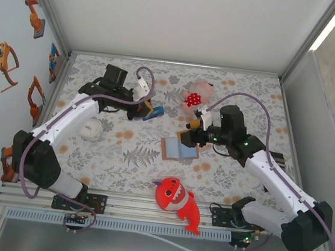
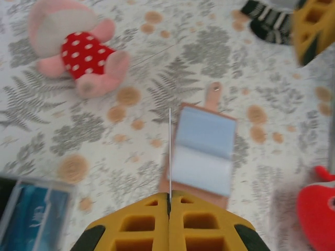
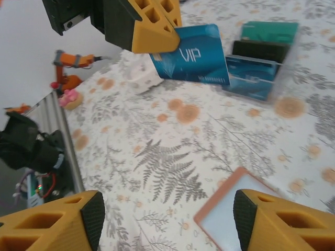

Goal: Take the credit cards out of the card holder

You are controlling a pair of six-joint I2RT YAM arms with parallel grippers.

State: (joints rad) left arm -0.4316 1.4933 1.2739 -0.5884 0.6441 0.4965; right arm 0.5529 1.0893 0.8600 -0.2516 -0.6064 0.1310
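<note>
My left gripper is still short of the blue section of the clear stand, so next it will move outward and down to that section and let go of the card among matching blue ones.
The card holder (image 1: 180,149) lies open on the flowered table, its blue-grey inside (image 2: 203,151) facing up and its tab pointing right. My left gripper (image 2: 169,196) is shut on a blue credit card (image 2: 169,151), seen edge-on as a thin line. In the right wrist view that gripper (image 3: 157,36) holds the blue VIP card (image 3: 192,55) above the table, left of the card holder. My right gripper (image 3: 167,219) stands open well above the table, with one corner of the card holder (image 3: 230,222) beside its right finger (image 3: 272,219) and nothing between the fingers.
A clear stand (image 3: 261,57) with teal, black and blue cards sits under the left gripper. A pink plush (image 1: 195,95) lies at the back, a red shark plush (image 1: 177,202) near the front edge, and a low white dish (image 1: 91,129) by the left arm.
</note>
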